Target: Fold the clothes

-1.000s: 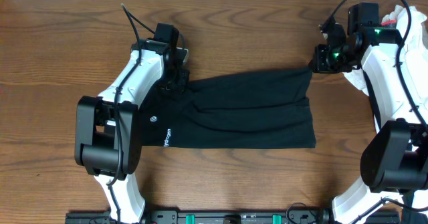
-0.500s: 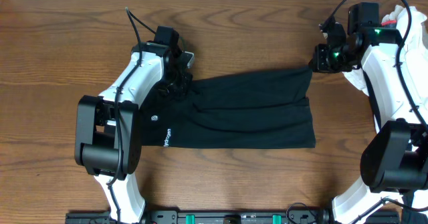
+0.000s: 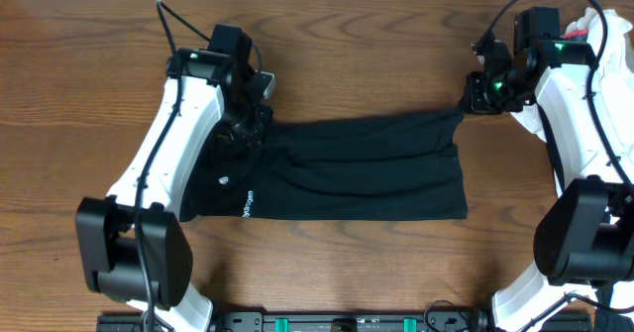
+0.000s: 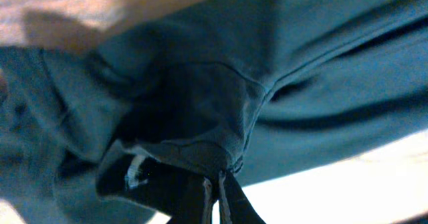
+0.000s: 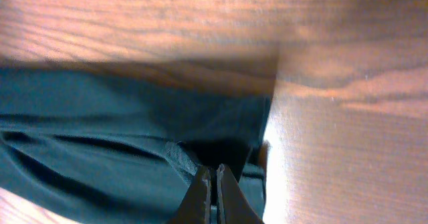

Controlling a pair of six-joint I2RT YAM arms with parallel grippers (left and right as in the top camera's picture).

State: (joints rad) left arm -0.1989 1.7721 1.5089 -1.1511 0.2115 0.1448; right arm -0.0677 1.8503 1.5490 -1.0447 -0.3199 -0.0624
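Observation:
The folded T-shirt's layers lie nearer me (image 3: 443, 190), so my right gripper should next pull the T-shirt's corner back from the T-shirt's far edge over them and open.
The black T-shirt (image 3: 367, 168) lies folded into a wide band across the table's middle, with its small white logo (image 3: 226, 180) near the left end. My left gripper (image 3: 254, 121) is shut on the shirt's upper left part, bunching the fabric; in the left wrist view the pinched hem (image 4: 200, 154) and white printed logo (image 4: 136, 172) show above the gripper (image 4: 215, 184). My right gripper (image 3: 466, 105) is shut on the shirt's upper right corner; the right wrist view shows the fabric (image 5: 134, 137) held in the closed jaws (image 5: 214, 178).
A heap of white cloth (image 3: 604, 35) with a bit of red lies at the right edge behind my right arm. Bare wooden table (image 3: 376, 55) surrounds the shirt. A black rail (image 3: 347, 322) runs along the front edge.
My left arm has swung out to the left and its gripper has pulled the shirt's upper left part leftward and slightly up. The right gripper has stayed in place.

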